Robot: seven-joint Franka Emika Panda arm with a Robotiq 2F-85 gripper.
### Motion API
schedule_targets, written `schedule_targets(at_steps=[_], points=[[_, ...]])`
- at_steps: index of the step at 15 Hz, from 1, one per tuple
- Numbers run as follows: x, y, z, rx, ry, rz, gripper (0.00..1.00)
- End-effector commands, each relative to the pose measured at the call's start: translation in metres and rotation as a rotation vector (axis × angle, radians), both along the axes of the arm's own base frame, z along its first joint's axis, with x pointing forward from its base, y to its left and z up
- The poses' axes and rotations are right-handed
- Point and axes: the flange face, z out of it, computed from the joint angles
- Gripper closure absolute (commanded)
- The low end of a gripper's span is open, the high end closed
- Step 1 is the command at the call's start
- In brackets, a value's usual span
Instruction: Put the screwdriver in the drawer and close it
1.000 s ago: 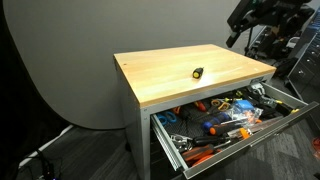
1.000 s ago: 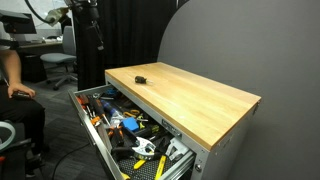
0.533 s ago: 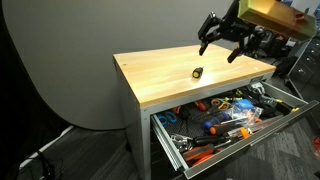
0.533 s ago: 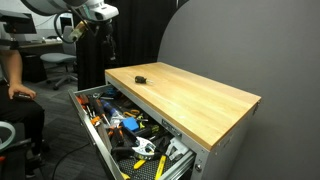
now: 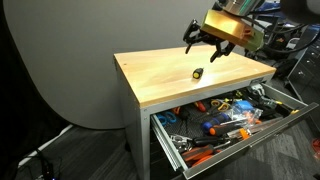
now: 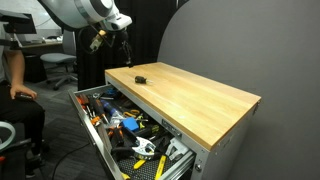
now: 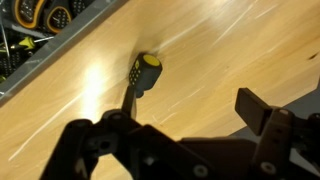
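I will next move my gripper down and to the left in the wrist view, onto the screwdriver's black handle (image 5: pixel 197 74) (image 7: pixel 144 73), because it is below my gripper on that side.
The screwdriver (image 5: pixel 197 73) is a small black tool with a yellow end, lying on the wooden tabletop (image 5: pixel 160 75) near its far side. It also shows in an exterior view (image 6: pixel 140 77) and in the wrist view (image 7: pixel 141 78). My gripper (image 5: pixel 204 48) is open and empty, hanging above the tabletop just beyond the screwdriver; it also shows in an exterior view (image 6: pixel 113 38) and the wrist view (image 7: pixel 180 125). The wide grey drawer (image 5: pixel 245 149) under the top is pulled out and full of hand tools; it also shows in an exterior view (image 6: pixel 84 124).
Orange and blue hand tools (image 5: pixel 215 125) crowd the open drawer. A seated person (image 6: pixel 12 85) and an office chair (image 6: pixel 60 62) are beside the cabinet. A grey curved backdrop (image 5: pixel 60 60) stands behind the table.
My arm has swung in from beyond the table's far edge and come down over the tabletop, close to the screwdriver. The screwdriver and the drawer have not moved.
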Motion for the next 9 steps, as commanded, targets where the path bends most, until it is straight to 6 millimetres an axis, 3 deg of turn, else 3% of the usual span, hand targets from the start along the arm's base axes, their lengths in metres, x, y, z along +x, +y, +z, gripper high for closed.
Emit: schedule_targets(at_steps=[1,9], points=[[0.028,-0.007,-0.005,-0.018,-0.064,-0.077,0.0],[0.049,-0.006,-0.048,-0.135,-0.082,-0.158,0.0]])
